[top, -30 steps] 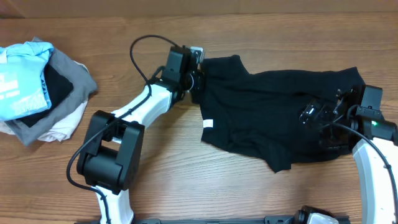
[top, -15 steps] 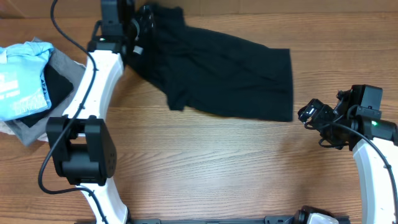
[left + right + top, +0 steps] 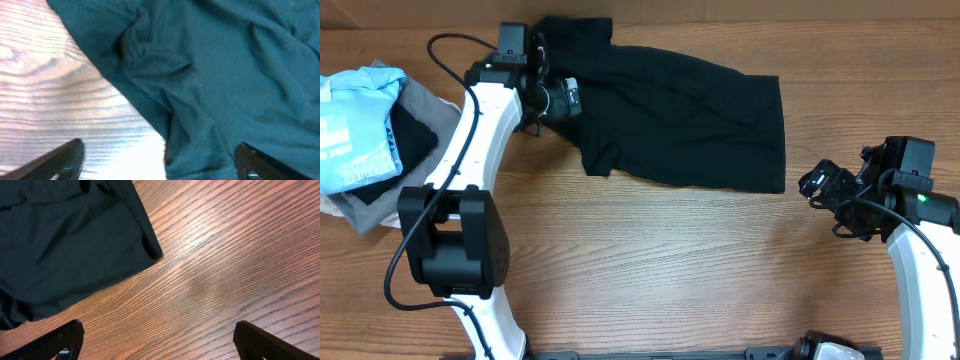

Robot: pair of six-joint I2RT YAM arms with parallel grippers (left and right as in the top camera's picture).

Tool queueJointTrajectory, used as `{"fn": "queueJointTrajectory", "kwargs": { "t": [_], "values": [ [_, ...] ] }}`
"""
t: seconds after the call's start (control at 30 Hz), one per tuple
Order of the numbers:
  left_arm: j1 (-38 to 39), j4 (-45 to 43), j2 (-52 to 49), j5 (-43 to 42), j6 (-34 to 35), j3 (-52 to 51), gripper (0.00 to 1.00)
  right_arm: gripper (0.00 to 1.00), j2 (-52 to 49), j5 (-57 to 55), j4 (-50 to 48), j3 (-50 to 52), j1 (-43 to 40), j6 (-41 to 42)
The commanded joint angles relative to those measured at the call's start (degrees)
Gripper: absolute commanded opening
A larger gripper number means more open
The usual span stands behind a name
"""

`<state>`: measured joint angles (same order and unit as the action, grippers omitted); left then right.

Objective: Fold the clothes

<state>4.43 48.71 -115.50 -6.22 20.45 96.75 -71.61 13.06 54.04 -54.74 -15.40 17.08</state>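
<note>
The fabric at the shirt's rumpled fold is bunched above the flat edge. I will next move my left gripper to the right in the overhead view and lower it onto that fold.
The clothes, a black T-shirt [image 3: 680, 120], lie spread out at the far middle of the table. My left gripper [image 3: 570, 100] hovers over the shirt's left edge and is open. In the left wrist view the shirt [image 3: 225, 75] fills the right side, and its rumpled edge lies between the spread fingers of my left gripper [image 3: 160, 165], not pinched. My right gripper [image 3: 817, 184] stands open to the right of the shirt, apart from it. In the right wrist view my right gripper [image 3: 160, 345] has only bare wood between its fingers, with the shirt's corner [image 3: 65, 240] at the upper left.
A pile of other garments sits at the left edge: a light blue printed shirt [image 3: 355, 130], a grey piece [image 3: 435, 130] and a white one [image 3: 420, 205]. The wooden table [image 3: 670, 270] runs on toward the front. Its far edge [image 3: 820, 20] lies just behind the shirt.
My left arm swung to the far left, dragging the shirt away from the right gripper. It then opened and let go. The right arm has stayed put.
</note>
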Motion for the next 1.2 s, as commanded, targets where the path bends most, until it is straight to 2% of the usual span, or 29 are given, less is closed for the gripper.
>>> {"fn": "queueJointTrajectory", "kwargs": {
  "t": [0.0,0.07,0.1,0.3,0.47,0.63,0.83,0.93,1.17],
  "values": [
    [0.59,-2.69,-1.51,-1.55,6.78,-3.76,0.82,1.0,0.87,-0.63,-0.11,-0.98,-0.33,-1.05],
    [1.03,-5.35,-1.51,-1.86,8.63,-5.57,0.74,1.0,0.87,-0.63,-0.09,-0.98,-0.33,-1.05],
    [1.57,-7.76,-1.51,-2.69,9.73,-7.06,0.73,1.0,0.87,-0.63,-0.09,-0.98,-0.33,-1.05],
    [3.93,-15.61,-1.53,-3.04,13.51,-10.51,0.75,1.0,0.87,-0.63,0.31,-0.98,-0.33,-1.05],
    [6.43,-16.65,-2.36,0.13,13.68,-10.51,0.72,1.0,0.87,-0.63,0.57,-0.98,-0.33,-1.05],
    [6.73,-17.05,-5.95,0.85,18.88,-10.51,0.71,1.0,0.87,-0.63,0.76,-0.98,-0.33,-1.07],
    [6.73,-21.62,-7.43,0.81,18.95,-10.47,0.64,1.0,0.87,-0.63,1.29,-0.98,-0.33,-2.16],
    [6.56,-23.23,-6.49,0.81,16.87,-8.96,0.67,1.0,0.87,-0.66,1.4,-0.98,-0.33,-2.34],
    [5.27,-18.86,-4.7,0.83,14.25,-5.29,0.71,1.0,0.72,-0.66,1.36,-0.98,-0.33,-2.34]
  ]
}}
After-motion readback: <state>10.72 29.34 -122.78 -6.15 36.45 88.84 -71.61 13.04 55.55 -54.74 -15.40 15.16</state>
